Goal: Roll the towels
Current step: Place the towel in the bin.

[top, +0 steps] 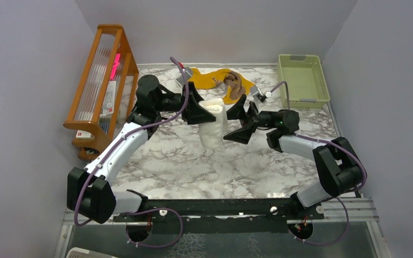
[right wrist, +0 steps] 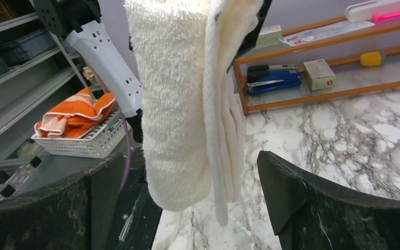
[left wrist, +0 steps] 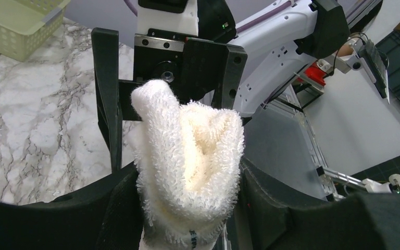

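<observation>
Next, my right gripper moves to the left in the top view and closes on the roll's free side (top: 220, 123) (right wrist: 185, 125), which lies that way, opposite my left gripper.
A cream-white towel (top: 213, 131), rolled into a thick bundle, hangs upright above the middle of the table. My left gripper (top: 207, 113) is shut on its upper end. In the left wrist view the towel (left wrist: 187, 156) fills the gap between both pads of the left gripper (left wrist: 187, 208). My right gripper (top: 235, 122) faces the roll from the right, open; in its wrist view the towel (right wrist: 174, 104) hangs between the spread fingers of the right gripper (right wrist: 195, 187), touching neither. A mustard yellow towel (top: 209, 79) and a brown towel (top: 235, 86) lie crumpled at the back.
A pale green basket (top: 303, 79) sits at the back right corner. A wooden rack (top: 102, 80) with small items stands along the left wall. Walls close in on three sides of the marble table (top: 193, 166).
</observation>
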Motion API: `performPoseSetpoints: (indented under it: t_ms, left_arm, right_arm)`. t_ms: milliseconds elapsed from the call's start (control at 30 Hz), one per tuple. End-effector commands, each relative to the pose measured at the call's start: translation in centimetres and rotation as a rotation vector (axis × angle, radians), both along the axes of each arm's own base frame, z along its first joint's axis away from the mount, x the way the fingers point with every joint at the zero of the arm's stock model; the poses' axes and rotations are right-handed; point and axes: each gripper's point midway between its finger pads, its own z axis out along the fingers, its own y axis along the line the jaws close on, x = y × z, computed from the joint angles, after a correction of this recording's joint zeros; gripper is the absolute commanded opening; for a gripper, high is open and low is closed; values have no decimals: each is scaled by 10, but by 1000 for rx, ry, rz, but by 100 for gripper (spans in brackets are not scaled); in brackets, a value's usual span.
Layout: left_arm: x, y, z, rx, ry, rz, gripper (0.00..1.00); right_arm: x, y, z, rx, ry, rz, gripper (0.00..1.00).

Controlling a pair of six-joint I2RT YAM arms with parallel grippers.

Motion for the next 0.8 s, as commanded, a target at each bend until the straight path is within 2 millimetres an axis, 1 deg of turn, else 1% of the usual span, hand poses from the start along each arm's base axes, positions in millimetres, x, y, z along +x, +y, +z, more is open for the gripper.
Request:
performPoseSetpoints:
  t_ms: [0,133,200,267,333,433,500,567,633,700,767]
  left_arm:
    - [-8,-4,22,-35,-91,-62,57]
    - [-8,-6,21,-35,-95,-78,57]
    - [-7,-7,19,-34,-99,-81,57]
    - [-4,-7,18,-34,-105,-72,56]
    - [5,-5,14,-31,-103,-41,55]
    - [30,0,9,-30,-101,75,57]
    - [49,3,7,-32,-96,184,57]
    - [66,7,5,-34,-97,296,57]
    - [80,12,4,-40,-101,394,57]
    - [85,16,4,-52,-108,448,57]
    - [86,17,3,-55,-115,476,57]
  right_arm:
    - [-11,16,10,21,-112,63,100]
    - [-18,35,6,-13,-116,105,100]
    - [-24,40,8,-13,-119,131,100]
    - [-29,40,11,-11,-111,148,100]
    - [-34,39,15,-13,-99,162,100]
    - [-36,40,19,-25,-70,156,100]
    - [-32,44,18,-48,-43,129,100]
    - [-23,50,18,-65,-6,76,100]
    - [-15,57,17,-91,37,42,96]
    - [-3,65,11,-121,105,9,92]
    - [6,71,9,-135,154,-13,88]
